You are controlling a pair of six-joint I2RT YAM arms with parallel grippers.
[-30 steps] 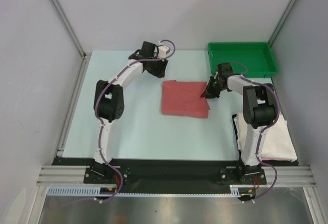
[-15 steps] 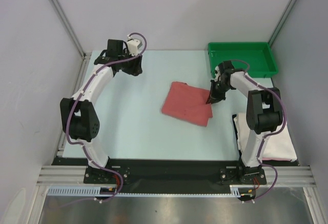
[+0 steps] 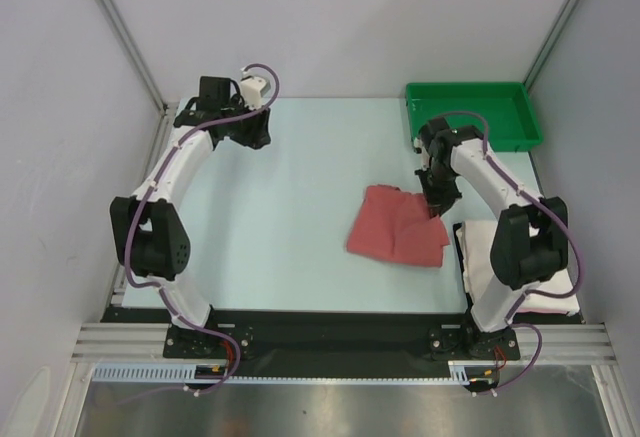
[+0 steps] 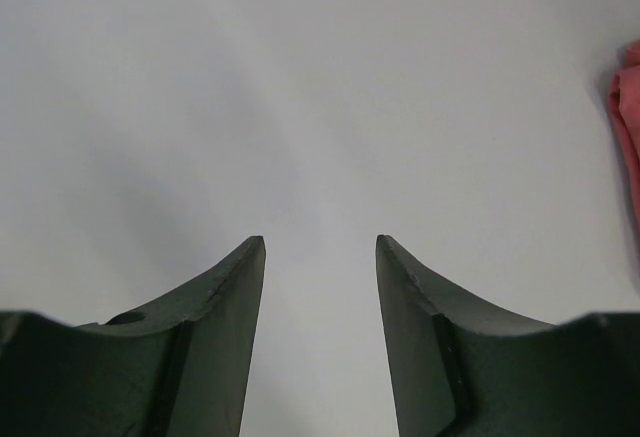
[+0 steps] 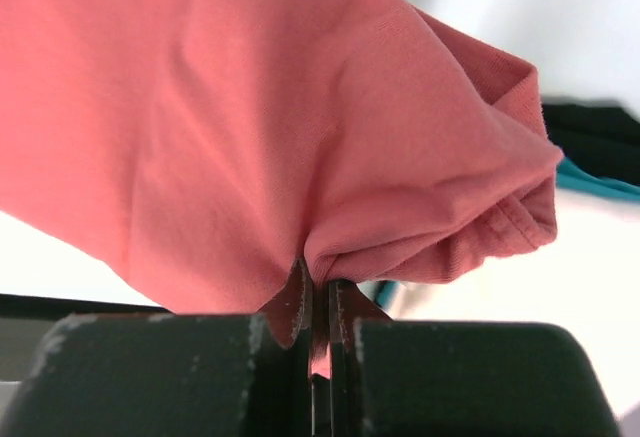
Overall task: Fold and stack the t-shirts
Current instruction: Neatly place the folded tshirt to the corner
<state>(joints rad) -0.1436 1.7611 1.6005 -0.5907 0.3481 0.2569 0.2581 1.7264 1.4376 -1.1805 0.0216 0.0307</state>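
Observation:
My right gripper should move the salmon-red t-shirt to the right in the top view and let it go over the folded white t-shirt, because that one lies flat.
The folded salmon-red t-shirt lies on the table right of centre, its right end bunched. My right gripper is shut on that bunched edge; the right wrist view shows the cloth pinched between the closed fingers. The folded white t-shirt lies at the near right, partly under the right arm. My left gripper is open and empty at the far left of the table; its wrist view shows bare table between the fingers and a sliver of red shirt at the right edge.
A green plastic tray stands at the far right corner. Grey walls close in the table on the left, back and right. The black mat edge runs along the near side.
My right gripper has dragged the red shirt right and toward the near edge, beside the white shirt, and rumpled it. My left arm swung away to the far left.

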